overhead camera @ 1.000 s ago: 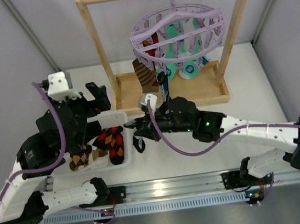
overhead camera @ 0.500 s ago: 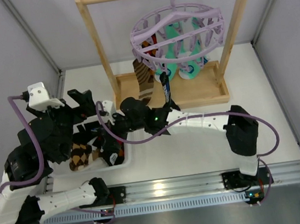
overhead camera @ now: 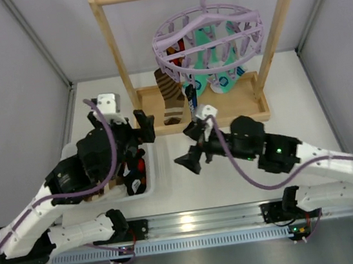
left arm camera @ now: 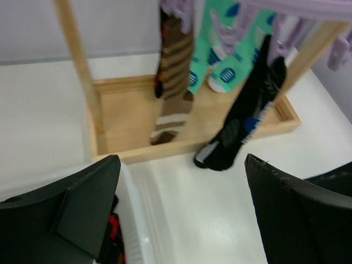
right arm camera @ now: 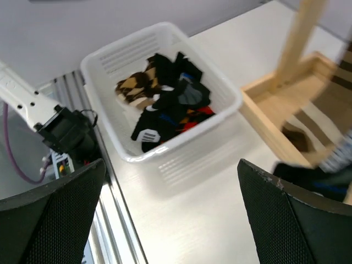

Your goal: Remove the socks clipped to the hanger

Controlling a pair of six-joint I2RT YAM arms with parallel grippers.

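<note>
The black sock's lower end (overhead camera: 194, 110) (left arm camera: 224, 147) hangs free, so my left gripper needs to move down and across to it from the basket's rim next.
The lavender hanger (overhead camera: 210, 31) hangs by its hook from the wooden rack's top bar. Clipped to it are a brown striped sock (overhead camera: 172, 97) (left arm camera: 174, 82), a black sock (overhead camera: 191, 101) (left arm camera: 242, 118) and mint-green socks (overhead camera: 219, 78) (left arm camera: 219, 60). My left gripper (overhead camera: 141, 136) (left arm camera: 181, 212) is open and empty, over the basket's right rim, facing the hanging socks. My right gripper (overhead camera: 189, 147) (right arm camera: 170, 220) is open and empty too, over the table between basket and rack. Several loose socks (right arm camera: 165, 104) lie in the basket.
A white plastic basket (overhead camera: 149, 180) (right arm camera: 177, 144) stands at the front left, mostly under my left arm. The wooden rack's tray base (overhead camera: 238, 107) (left arm camera: 132, 124) (right arm camera: 272, 132) and its two uprights stand behind both grippers.
My right gripper opened, dropping the black sock into the basket, and drew back to the right. My left arm swung right, toward the rack.
</note>
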